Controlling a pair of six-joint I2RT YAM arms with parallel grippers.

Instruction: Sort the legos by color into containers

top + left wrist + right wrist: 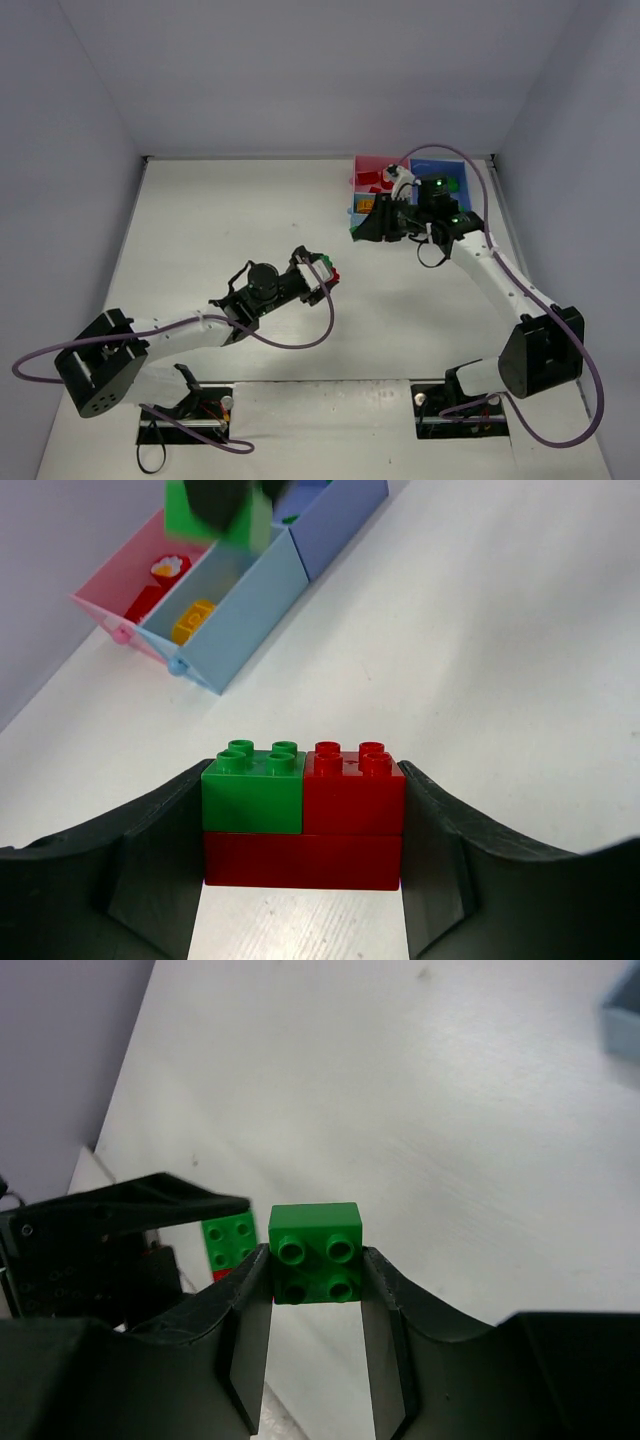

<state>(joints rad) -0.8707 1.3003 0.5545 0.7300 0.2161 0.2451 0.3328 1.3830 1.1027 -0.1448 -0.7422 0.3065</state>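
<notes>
My right gripper should next move over the medium blue tray (458, 189), which is outward and to its right in the top view, and let go of the green brick among the green bricks.
My left gripper (322, 272) (303, 825) is shut on a clump of legos (303, 815): a green and a red brick stuck on a long red brick, held above the table. My right gripper (366, 232) (315, 1275) is shut on a single green brick (315, 1252), in the air just in front of the trays. The pink tray (118, 588) holds a red brick (148, 602). The light blue tray (240, 610) holds a yellow-orange brick (193, 621). The medium blue tray (335, 520) lies beyond them. The trays stand at the back right in the top view (372, 163).
The right wrist view shows the left gripper's black body (110, 1250) with the clump's green brick (228, 1241) left of the right fingers. Grey walls enclose the white table (230, 230). Purple cables loop from both arms.
</notes>
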